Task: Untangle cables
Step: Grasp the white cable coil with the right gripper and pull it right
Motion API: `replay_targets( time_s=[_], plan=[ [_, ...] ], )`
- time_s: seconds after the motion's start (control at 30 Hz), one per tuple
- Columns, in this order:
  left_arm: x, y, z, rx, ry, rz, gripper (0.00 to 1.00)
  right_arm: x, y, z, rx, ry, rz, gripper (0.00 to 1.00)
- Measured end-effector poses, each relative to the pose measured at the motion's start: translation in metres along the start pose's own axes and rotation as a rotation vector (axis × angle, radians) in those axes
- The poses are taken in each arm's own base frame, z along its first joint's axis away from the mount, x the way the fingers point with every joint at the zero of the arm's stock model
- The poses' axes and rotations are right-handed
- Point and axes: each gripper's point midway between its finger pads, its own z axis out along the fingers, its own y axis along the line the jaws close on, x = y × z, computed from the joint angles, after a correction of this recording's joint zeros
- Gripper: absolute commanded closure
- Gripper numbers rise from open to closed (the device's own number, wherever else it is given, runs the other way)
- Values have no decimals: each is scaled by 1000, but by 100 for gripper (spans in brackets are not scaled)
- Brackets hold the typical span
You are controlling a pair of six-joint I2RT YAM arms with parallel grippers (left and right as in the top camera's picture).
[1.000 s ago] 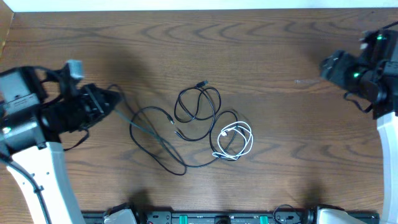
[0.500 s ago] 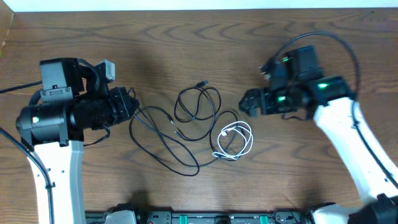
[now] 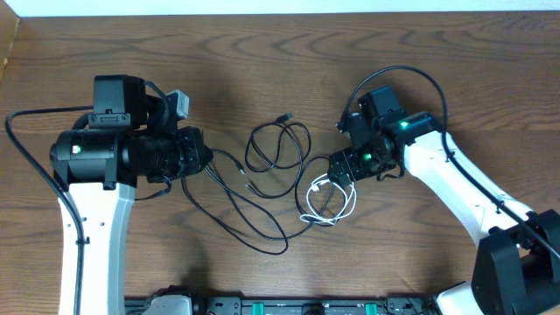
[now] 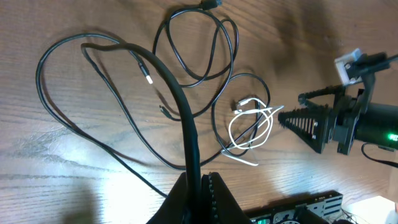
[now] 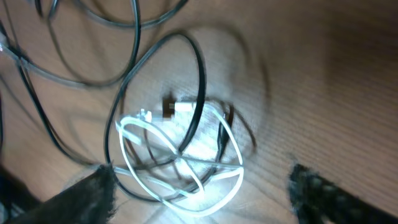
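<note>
The left gripper's black cable lies slack toward the white coil, so the left gripper will move over the tabletop to the left in the overhead view and release the cable.
Several thin black cables point(image 3: 262, 179) lie looped at the table's middle, tangled with a short white cable point(image 3: 331, 198) coiled at their right end. My left gripper point(image 3: 203, 159) is shut on one long black cable point(image 4: 186, 118), which runs up from the closed fingers point(image 4: 214, 196) in the left wrist view. My right gripper point(image 3: 335, 169) hangs open just above the white coil's upper edge. In the right wrist view its fingertips point(image 5: 93, 190) stand wide either side of the white cable point(image 5: 180, 158), apart from it, with a black cable point(image 5: 200, 74) crossing the coil.
A black rail of equipment point(image 3: 297, 306) runs along the table's front edge. The table's far edge point(image 3: 280, 12) meets a pale wall. Both arms' own thick black cables point(image 3: 411, 74) arch above them.
My right arm has swung in from the far right to the white coil. My left arm has moved right with the black cable, and the long loop's slack has shifted right.
</note>
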Motion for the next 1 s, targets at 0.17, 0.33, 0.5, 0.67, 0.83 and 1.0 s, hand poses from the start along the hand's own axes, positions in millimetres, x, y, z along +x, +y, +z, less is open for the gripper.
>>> replay_targets(
  time_s=[0.17,0.33,0.5,0.67,0.83,1.0],
  plan=[
    [-2,2,6,-4,19,-10,92,2,11,5,-5,6,-116,13],
    [-2,5,11,-9,42,-21,92,0,16,18,25,6,-221,19],
    [-2,5,11,-10,44,-21,92,3,7,36,56,27,-249,57],
    [-2,5,11,-10,45,-22,92,9,0,47,71,64,-241,99],
    [-2,5,11,-10,43,-21,92,12,0,37,84,94,-213,99],
    [-3,24,10,-121,26,-99,92,-24,-8,-26,241,1,-136,99]
  ],
)
